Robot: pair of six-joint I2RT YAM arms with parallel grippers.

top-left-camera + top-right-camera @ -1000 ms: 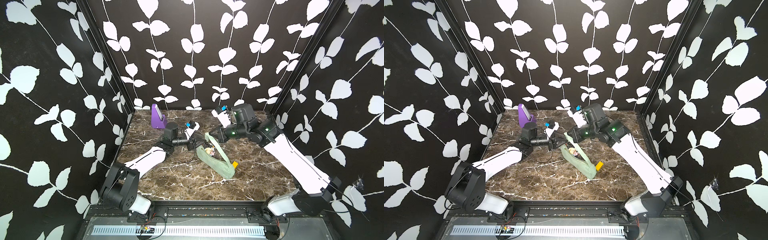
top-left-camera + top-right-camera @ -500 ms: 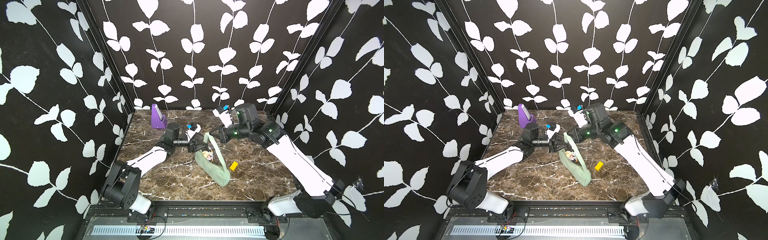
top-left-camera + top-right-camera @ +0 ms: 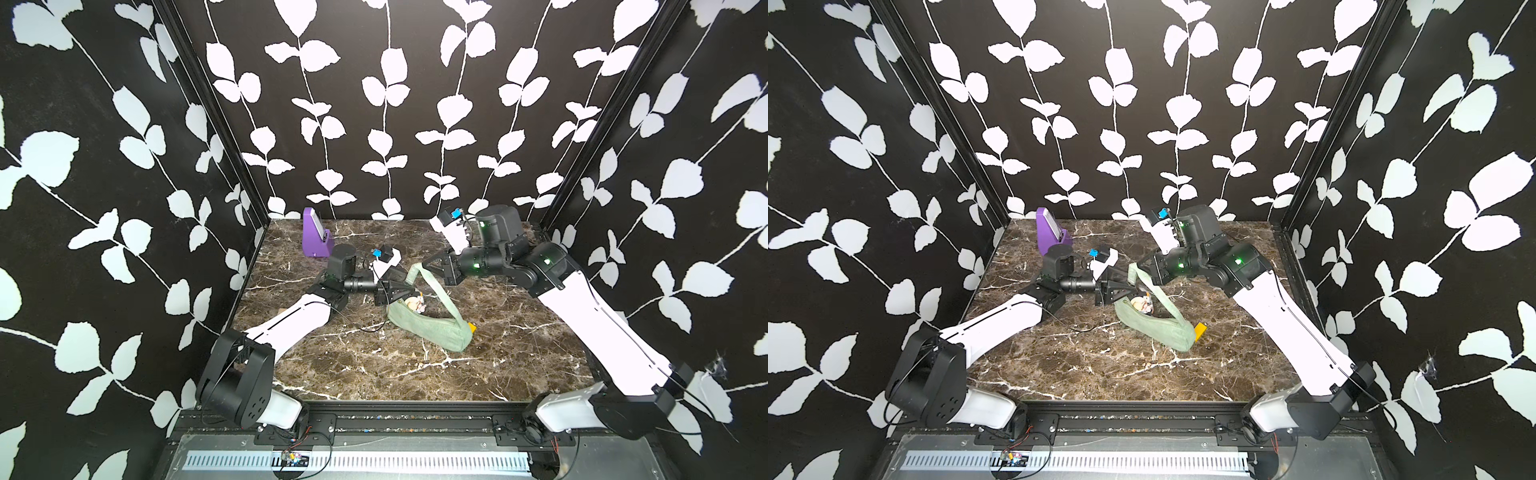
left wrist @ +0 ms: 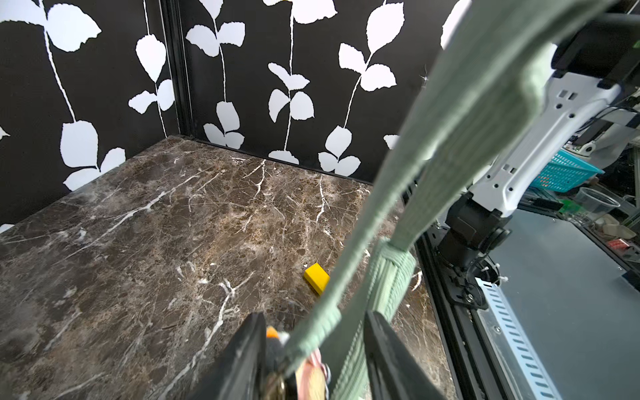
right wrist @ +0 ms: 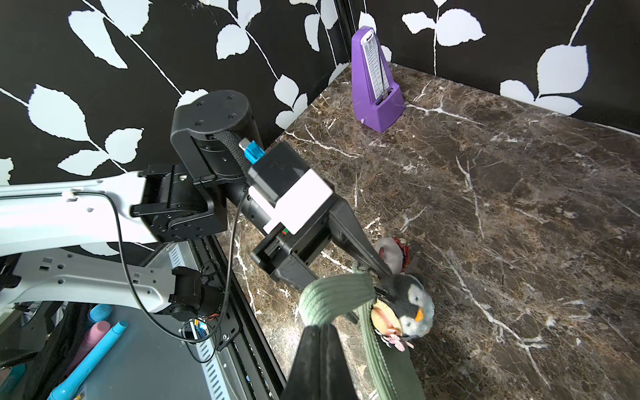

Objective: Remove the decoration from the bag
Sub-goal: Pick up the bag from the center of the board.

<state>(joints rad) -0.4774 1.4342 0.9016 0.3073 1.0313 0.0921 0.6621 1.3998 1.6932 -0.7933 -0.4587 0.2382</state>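
I will pull the strap's loop (image 5: 336,294) outward next with my right gripper and let it go over the bare marble beyond the bag, because that part of the marble is outward of the gripper's fingers.
The sage-green bag (image 3: 432,332) (image 3: 1158,332) hangs above mid-table, its strap (image 3: 436,291) (image 4: 450,114) pulled up. My right gripper (image 3: 428,266) (image 3: 1144,266) (image 5: 320,332) is shut on the strap's loop (image 5: 336,294). The decoration is a cluster of small plush charms (image 3: 413,303) (image 3: 1142,304) at the bag's left end, among them a penguin (image 5: 410,308). My left gripper (image 3: 405,291) (image 3: 1125,291) (image 4: 315,315) is open. Its jaws stand either side of the charms and strap, and one finger (image 4: 254,343) touches the penguin.
A purple metronome (image 3: 314,239) (image 3: 1050,232) (image 5: 375,83) stands at the back left corner. A yellow block (image 3: 471,328) (image 3: 1200,331) (image 4: 317,277) lies by the bag's right end. Black leaf-patterned walls close three sides. The left arm's cable (image 3: 365,328) hangs in a loop above the marble.
The bag's body swung towards the front, then back beside the yellow block, and now hangs flatter. Both grippers stay almost in place, the right still holding the strap.
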